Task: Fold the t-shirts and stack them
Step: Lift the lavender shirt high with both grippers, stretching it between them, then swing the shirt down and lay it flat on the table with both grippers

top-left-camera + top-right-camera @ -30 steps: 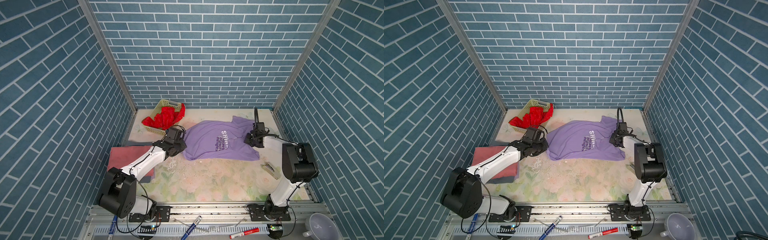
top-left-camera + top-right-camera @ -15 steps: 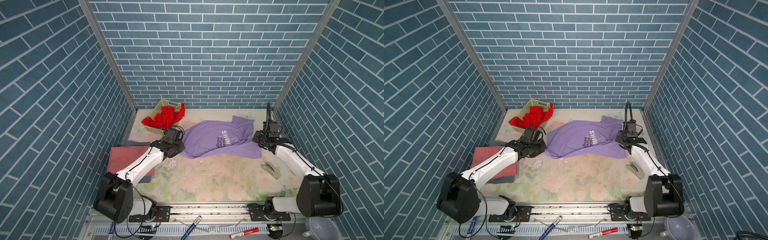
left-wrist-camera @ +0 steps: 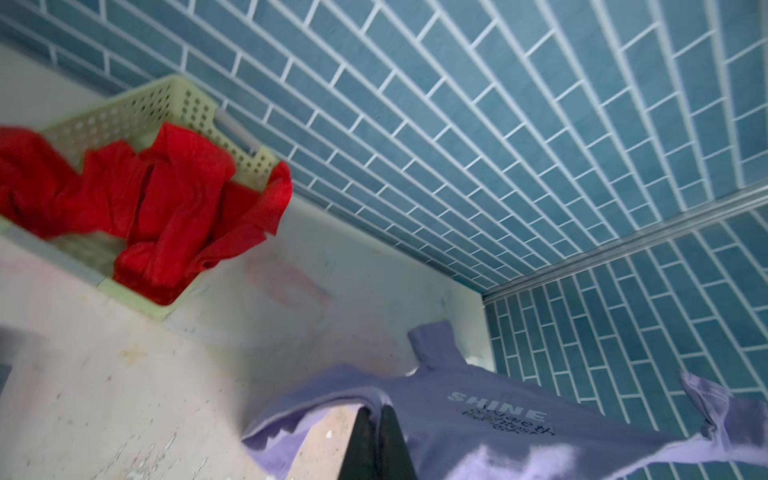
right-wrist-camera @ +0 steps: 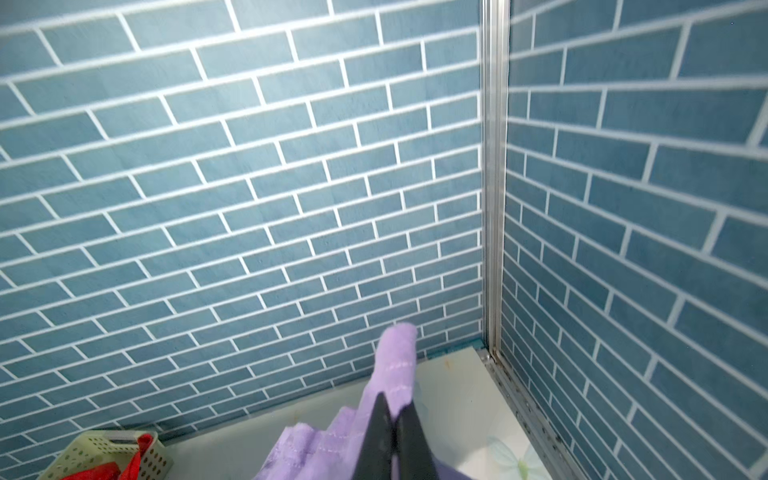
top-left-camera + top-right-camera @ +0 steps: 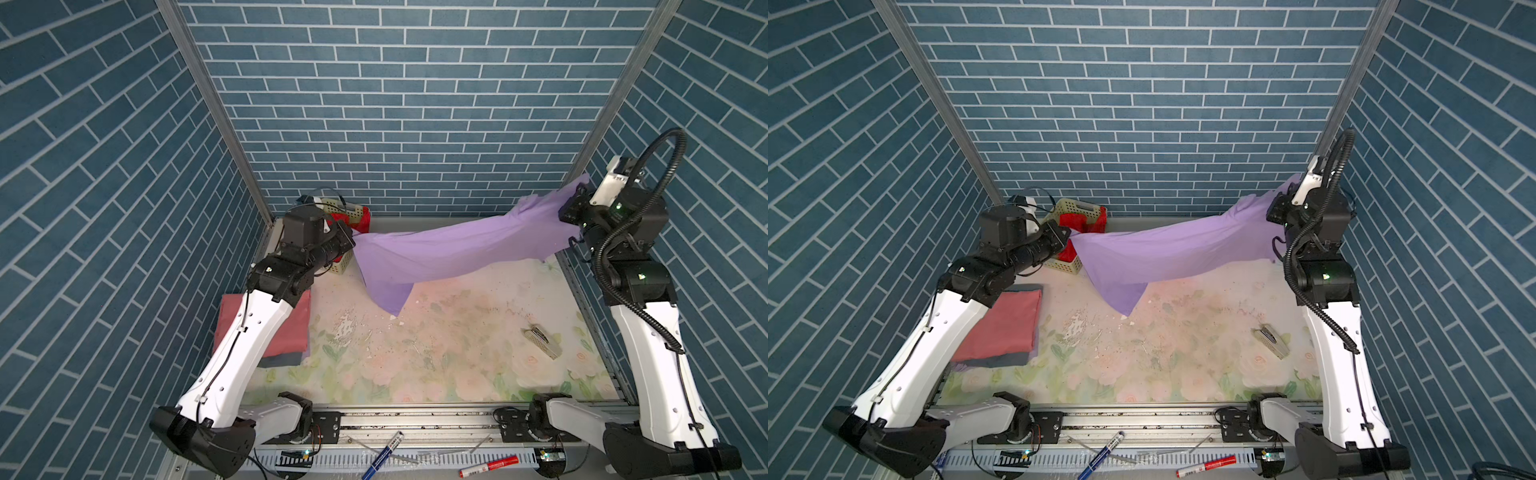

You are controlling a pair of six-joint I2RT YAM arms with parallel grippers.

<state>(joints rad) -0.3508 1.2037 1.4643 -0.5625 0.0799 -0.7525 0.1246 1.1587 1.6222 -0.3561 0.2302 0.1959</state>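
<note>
My right gripper should lower the shoulder end of the shirt only a little and release it in the air, so that it drops onto the clear tabletop below, beyond the small grey and white tool.
A lilac-purple t-shirt [image 5: 449,247] [image 5: 1167,249] hangs stretched in the air between both arms, one corner drooping toward the table. My left gripper [image 5: 353,241] [image 3: 376,409] is shut on its left edge; dark printed text [image 3: 505,415] shows in the left wrist view. My right gripper [image 5: 567,208] [image 4: 395,409] is shut on its shoulder end at the far right, held higher. A red t-shirt [image 5: 359,218] [image 3: 166,208] lies crumpled in the pale yellow basket [image 5: 1075,208]. A folded salmon-pink t-shirt [image 5: 1009,328] lies on a grey one [image 5: 1017,357] at the left.
A small grey and white tool [image 5: 542,341] lies on the floral table cover [image 5: 415,353] at the right. Pens [image 5: 382,455] lie on the front rail. Blue brick walls close in on three sides.
Both arms have lifted the purple t-shirt off the table and pulled it taut; the right gripper rose high to the right, and the left rose beside the basket.
</note>
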